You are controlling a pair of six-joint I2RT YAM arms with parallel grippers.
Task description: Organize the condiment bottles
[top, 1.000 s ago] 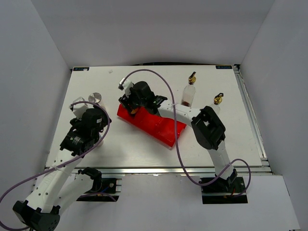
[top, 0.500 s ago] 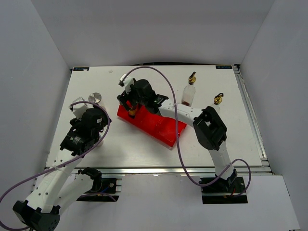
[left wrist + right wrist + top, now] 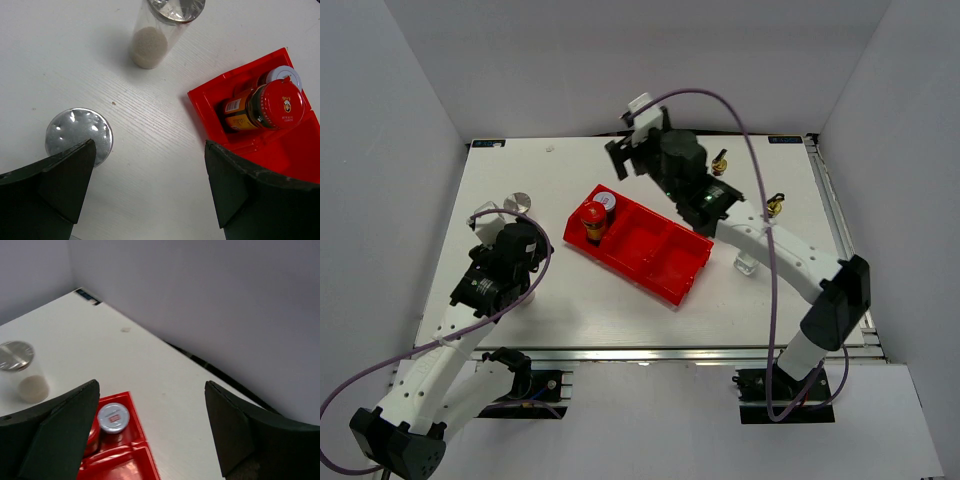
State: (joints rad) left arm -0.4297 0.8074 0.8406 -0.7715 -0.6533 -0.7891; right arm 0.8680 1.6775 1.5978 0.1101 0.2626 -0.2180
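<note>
The right gripper swings to the right in the top view and down to the bin-side bottle's gold spout [image 3: 720, 161] next. That bottle stands outside the bin.
A red-lidded jar [image 3: 592, 218] stands in the left end compartment of the red bin [image 3: 655, 262], beside a small silver-capped jar [image 3: 607, 201]. The left wrist view shows the red-lidded jar [image 3: 277, 105] and that silver cap [image 3: 285, 75]. Two silver-capped shakers [image 3: 520, 203] [image 3: 485, 214] stand on the table left of the bin. My left gripper [image 3: 525, 238] is open and empty just above them, with one shaker [image 3: 150, 42] ahead and one cap [image 3: 79, 136] by its left finger. Two gold-spouted bottles [image 3: 719, 162] [image 3: 775, 205] stand at the right. My right gripper [image 3: 628, 158] is open, empty and raised above the table behind the bin.
White walls close in the table on three sides. The bin's middle and right compartments [image 3: 670, 268] hold nothing. In the right wrist view the bin's corner [image 3: 135, 460], the small silver-capped jar [image 3: 113, 417] and a shaker [image 3: 17, 371] lie below the open gripper [image 3: 150, 435].
My right gripper has let go of the red-lidded jar in the bin's left compartment and has risen back and to the right. My left arm has hardly moved.
</note>
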